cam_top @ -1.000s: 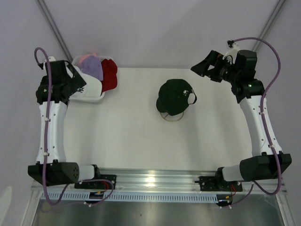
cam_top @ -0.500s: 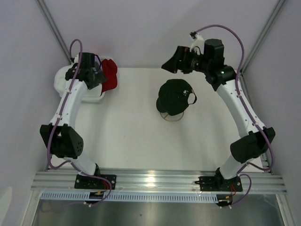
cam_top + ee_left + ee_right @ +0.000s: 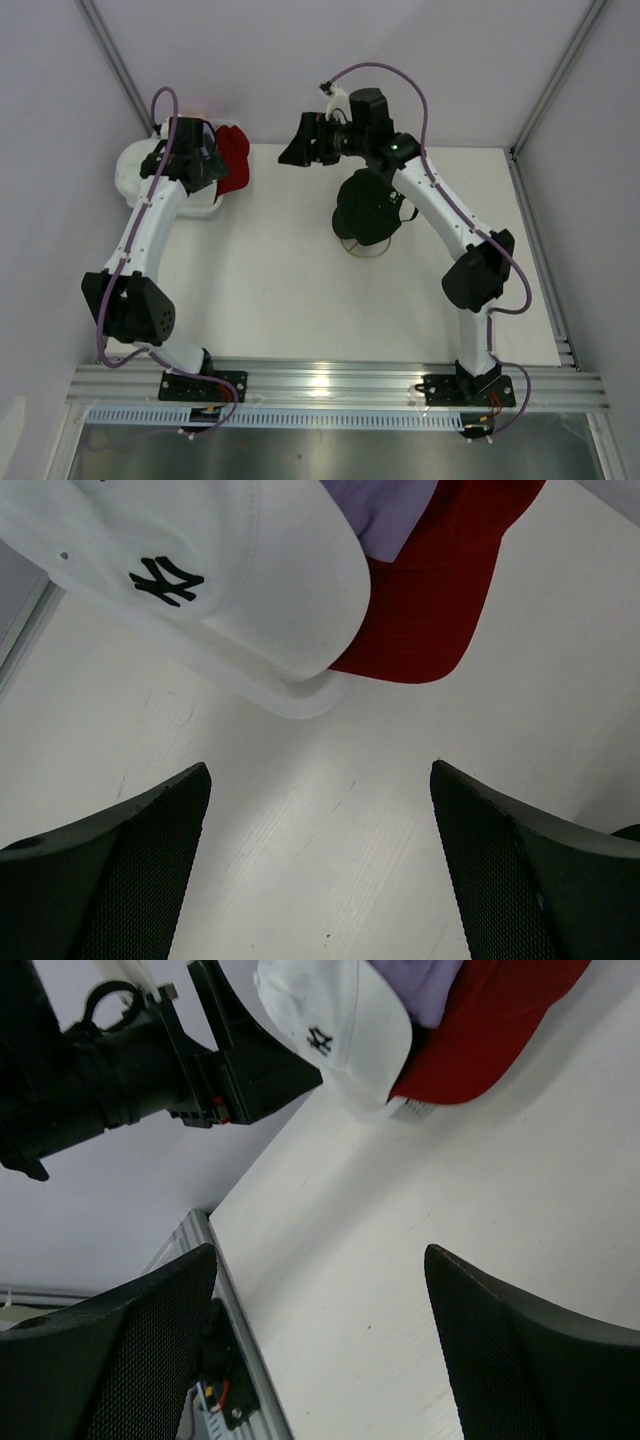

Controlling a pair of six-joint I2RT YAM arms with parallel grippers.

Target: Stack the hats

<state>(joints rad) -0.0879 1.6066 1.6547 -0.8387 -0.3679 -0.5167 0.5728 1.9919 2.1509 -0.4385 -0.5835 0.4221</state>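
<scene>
The white cap has an uncovered edge beside the red cap's edge, so the open left gripper needs to lower toward the white cap onto its brim edge next and close there.
A dark green cap sits on the gold wire stand mid-table. A white cap with a black logo, a red cap and a lavender cap lie piled in the white basket at the back left. The red cap also shows in the top view. My left gripper is open and empty, hovering above the table just in front of the white and red brims. My right gripper is open and empty, up in the air between the stand and the basket, facing the pile.
The white basket stands at the table's back left corner. In the right wrist view my left arm's wrist is beside the white cap. The right arm reaches over the green cap. Grey walls surround the table.
My right arm has swung left from the back right corner, past the green cap, towards the basket. My left arm came down and reached over the basket, then held still.
</scene>
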